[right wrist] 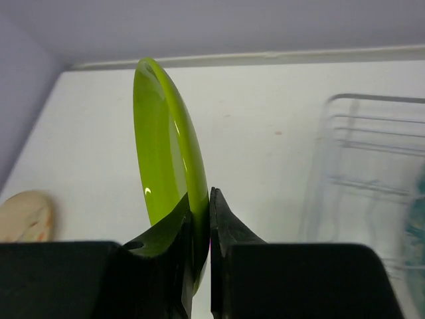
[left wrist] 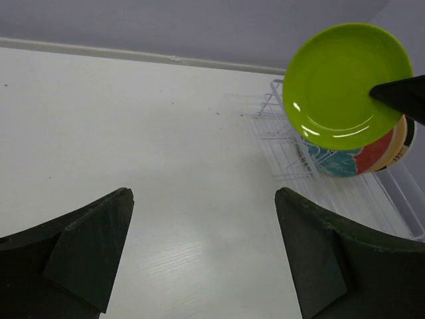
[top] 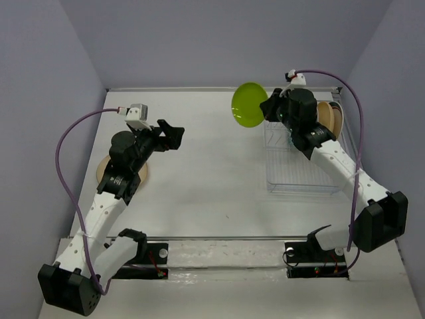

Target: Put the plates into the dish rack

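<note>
I will next move my right gripper over the rack with its tip down and lower the lime green plate into the gap (top: 278,137) (right wrist: 368,166) beside the red plate, because the rack's wires are bare there.
My right gripper (top: 269,106) is shut on the rim of the small lime green plate (top: 248,104) and holds it on edge, in the air, just left of the dish rack's (top: 299,166) far end. The wrist view shows the fingers pinching the plate (right wrist: 163,153) at the gripper (right wrist: 199,199). Tan plates (top: 330,119) stand in the rack's far end, partly hidden by the right arm. The left wrist view shows the green plate (left wrist: 345,83) in front of a red plate with teal flowers (left wrist: 345,161) in the rack (left wrist: 285,143). My left gripper (top: 174,136) is open and empty above the table (left wrist: 204,193).
A tan plate (top: 103,171) lies flat on the table at the left, mostly under my left arm; it also shows in the right wrist view (right wrist: 23,216). The wire rack (right wrist: 358,153) has bare tines in its near part. Grey walls close the table's back and sides.
</note>
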You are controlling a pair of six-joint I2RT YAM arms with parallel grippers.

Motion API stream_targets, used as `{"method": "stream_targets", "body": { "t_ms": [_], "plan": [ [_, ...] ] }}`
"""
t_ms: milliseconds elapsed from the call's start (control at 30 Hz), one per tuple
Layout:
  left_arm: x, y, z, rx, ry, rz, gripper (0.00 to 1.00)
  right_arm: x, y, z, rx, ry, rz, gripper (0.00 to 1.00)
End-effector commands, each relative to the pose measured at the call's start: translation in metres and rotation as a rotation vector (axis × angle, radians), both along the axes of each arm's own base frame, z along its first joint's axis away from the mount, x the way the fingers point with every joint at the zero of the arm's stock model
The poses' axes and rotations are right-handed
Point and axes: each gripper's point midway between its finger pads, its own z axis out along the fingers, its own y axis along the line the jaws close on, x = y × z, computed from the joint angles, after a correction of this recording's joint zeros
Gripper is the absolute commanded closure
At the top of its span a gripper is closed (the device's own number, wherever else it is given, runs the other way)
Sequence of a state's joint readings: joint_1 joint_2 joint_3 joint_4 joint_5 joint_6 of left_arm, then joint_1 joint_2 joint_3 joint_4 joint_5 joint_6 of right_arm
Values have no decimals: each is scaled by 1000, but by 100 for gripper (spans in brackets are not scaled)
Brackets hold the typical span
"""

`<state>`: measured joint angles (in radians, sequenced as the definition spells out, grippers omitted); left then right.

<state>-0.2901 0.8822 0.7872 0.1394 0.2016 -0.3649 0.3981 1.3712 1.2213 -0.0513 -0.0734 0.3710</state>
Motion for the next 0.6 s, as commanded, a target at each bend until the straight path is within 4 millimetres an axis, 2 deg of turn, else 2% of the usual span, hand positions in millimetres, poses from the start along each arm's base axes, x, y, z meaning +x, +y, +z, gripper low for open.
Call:
{"method": "stream_targets", "body": {
  "t_ms": [0,200,233,400,467,567],
  "plan": [
    [4,19,3,92,-47,84,1,19,-108,4,-332,-17,-513,93],
    [-1,19,7,79,-58,77,1,23,-148,3,-517,-1,-683,93],
    [-1,19,9,77,-62,78,1,24,-149,2,-531,3,-689,93],
    [-5,19,14,67,-78,76,1,30,-176,-15,-625,61,-757,93],
    [-6,18,14,63,-80,68,1,31,-183,-16,-627,70,-757,93],
    [-6,18,13,61,-76,65,1,32,-178,-22,-623,81,-722,93]
  ]
}}
